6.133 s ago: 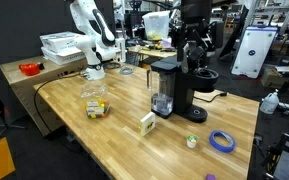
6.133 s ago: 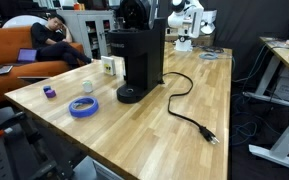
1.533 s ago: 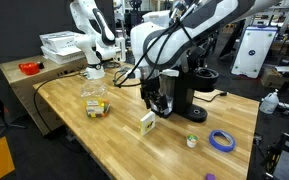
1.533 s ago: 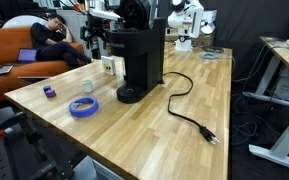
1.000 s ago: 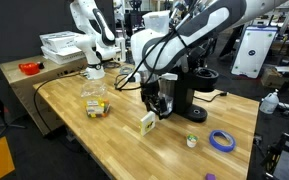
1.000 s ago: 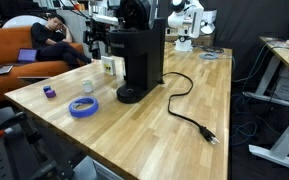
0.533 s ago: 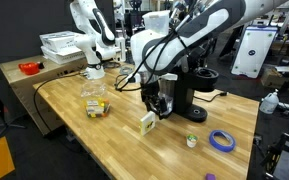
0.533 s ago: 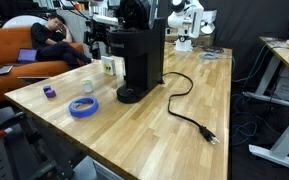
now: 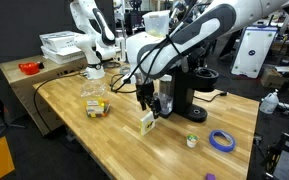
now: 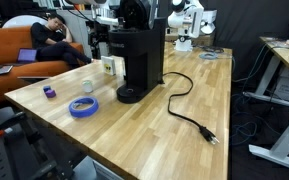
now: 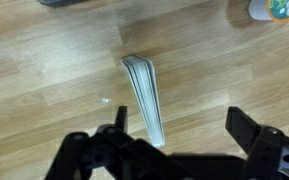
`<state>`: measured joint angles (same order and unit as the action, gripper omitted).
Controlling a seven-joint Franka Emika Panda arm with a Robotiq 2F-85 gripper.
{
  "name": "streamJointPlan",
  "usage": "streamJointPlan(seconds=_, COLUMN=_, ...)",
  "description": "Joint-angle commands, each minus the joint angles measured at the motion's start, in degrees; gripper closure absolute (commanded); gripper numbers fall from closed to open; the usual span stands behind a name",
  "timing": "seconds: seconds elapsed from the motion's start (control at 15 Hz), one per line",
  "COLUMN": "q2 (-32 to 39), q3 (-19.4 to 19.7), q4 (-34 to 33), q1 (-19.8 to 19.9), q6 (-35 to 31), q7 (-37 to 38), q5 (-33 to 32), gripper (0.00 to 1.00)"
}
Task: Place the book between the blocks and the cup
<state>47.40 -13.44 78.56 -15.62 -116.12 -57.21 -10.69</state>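
My gripper lowers over the book's near end point(image 9: 150, 117) point(image 11: 153, 126) next, then closes across the book's thickness.
The book point(image 9: 147, 122) is a small white booklet standing on edge on the wooden table point(image 9: 104, 150), in front of the coffee machine point(image 9: 174, 88). My gripper point(image 9: 145, 101) hangs open just above the book. In the wrist view the book point(image 11: 144, 95) is seen edge-on from above. Its near end lies between the gripper's point(image 11: 182, 125) spread fingers, closer to the left finger point(image 11: 120, 118), and nothing is held. The blocks point(image 9: 96, 110) lie left of the book under a clear container point(image 9: 94, 91). The small white cup point(image 9: 192, 141) stands to the right, and the cup point(image 11: 280, 8) also shows in the wrist view's corner.
A blue tape ring point(image 9: 221, 140) lies right of the cup, and the tape ring point(image 10: 82, 107) also shows near the table's front. The coffee machine's black power cord point(image 10: 189, 105) trails across the table. Another white robot arm point(image 9: 89, 35) stands at the far end.
The arm has come down a long way and moved across, bringing the open gripper over the book. The book, blocks and cup have not moved.
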Motion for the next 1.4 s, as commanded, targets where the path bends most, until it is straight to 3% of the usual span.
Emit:
streamJointPlan(seconds=0.0, q2=3.6, q3=0.2, q4=-5.3, q1=-0.9, q6=2.7, q7=-0.7, q5=-0.9, gripper=0.0)
streamJointPlan(seconds=0.6, q2=7.5, q3=0.5, q4=-9.4, q1=-0.6, q6=4.0, q7=-0.7, q5=-0.3, gripper=0.0)
streamJointPlan(seconds=0.67, q2=7.7, q3=0.4, q4=-9.6, q1=-0.6, q6=4.3, q7=-0.7, q5=-0.2, gripper=0.06)
streamJointPlan(seconds=0.8, q2=8.2, q3=0.3, q4=-10.0, q1=-0.6, q6=4.3, q7=-0.5, q5=0.0, gripper=0.34)
streamJointPlan(seconds=1.33, q2=9.2, q3=0.5, q4=-9.8, q1=-0.2, q6=3.8, q7=0.3, q5=0.3, gripper=0.89)
